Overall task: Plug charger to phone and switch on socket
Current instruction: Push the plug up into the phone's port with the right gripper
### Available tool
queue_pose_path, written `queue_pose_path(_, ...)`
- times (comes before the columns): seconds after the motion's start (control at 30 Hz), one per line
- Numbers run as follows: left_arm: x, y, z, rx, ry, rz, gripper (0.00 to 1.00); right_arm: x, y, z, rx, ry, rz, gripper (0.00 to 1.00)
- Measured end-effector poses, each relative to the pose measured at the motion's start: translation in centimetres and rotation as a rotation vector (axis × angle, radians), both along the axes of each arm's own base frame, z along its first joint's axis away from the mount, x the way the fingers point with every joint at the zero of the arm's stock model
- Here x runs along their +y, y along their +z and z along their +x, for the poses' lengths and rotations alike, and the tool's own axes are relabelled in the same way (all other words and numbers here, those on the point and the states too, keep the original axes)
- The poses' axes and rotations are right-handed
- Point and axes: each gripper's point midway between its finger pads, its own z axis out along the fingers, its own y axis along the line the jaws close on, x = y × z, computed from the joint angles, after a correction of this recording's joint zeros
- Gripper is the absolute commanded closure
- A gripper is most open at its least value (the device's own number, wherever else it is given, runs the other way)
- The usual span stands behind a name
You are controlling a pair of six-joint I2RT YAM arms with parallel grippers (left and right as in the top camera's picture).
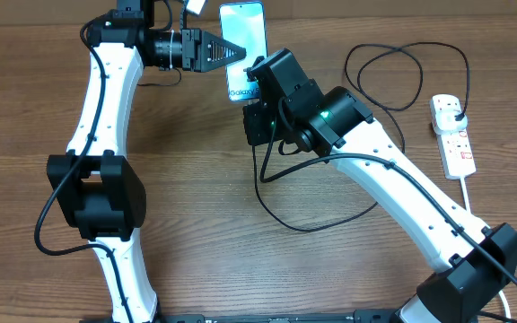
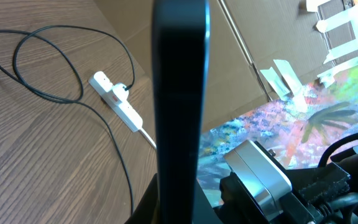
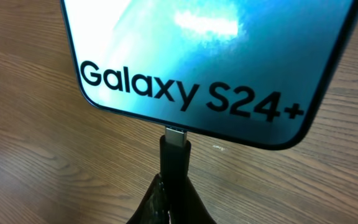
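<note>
Next I should bring the phone [image 1: 243, 36] held aloft in my left gripper down and back, to release it on the bare tabletop below and back from that gripper.
The phone [image 1: 243, 36] has a blue-white screen with "Galaxy S24+" text. My left gripper [image 1: 232, 52] is shut on the phone's left edge; in the left wrist view the phone [image 2: 179, 93] shows as a dark edge-on bar. My right gripper [image 3: 174, 186] is shut on the charger connector [image 3: 174, 152], whose metal tip [image 3: 176, 134] is at the port in the phone's bottom edge [image 3: 216, 62]. The black charger cable [image 1: 366, 54] loops across the table to a white plug in the white socket strip [image 1: 453, 135], which also shows in the left wrist view [image 2: 118, 102].
The socket's white cord [image 1: 470, 199] runs toward the front right. The charger cable [image 1: 312, 224] also loops under my right arm. My right arm lies diagonally across the table's right half. Cardboard and a colourful sheet [image 2: 278, 118] lie beyond the table's edge.
</note>
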Motion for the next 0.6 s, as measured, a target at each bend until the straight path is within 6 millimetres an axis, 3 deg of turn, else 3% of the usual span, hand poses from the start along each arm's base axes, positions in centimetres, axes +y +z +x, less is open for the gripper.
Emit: queue_pose_path(0.6, -0.48, -0.05, -0.19, 0.000, -0.009, 0.003, 0.96, -0.11, 0.03, 0.17, -0.008, -0.006, -0.005, 0.96)
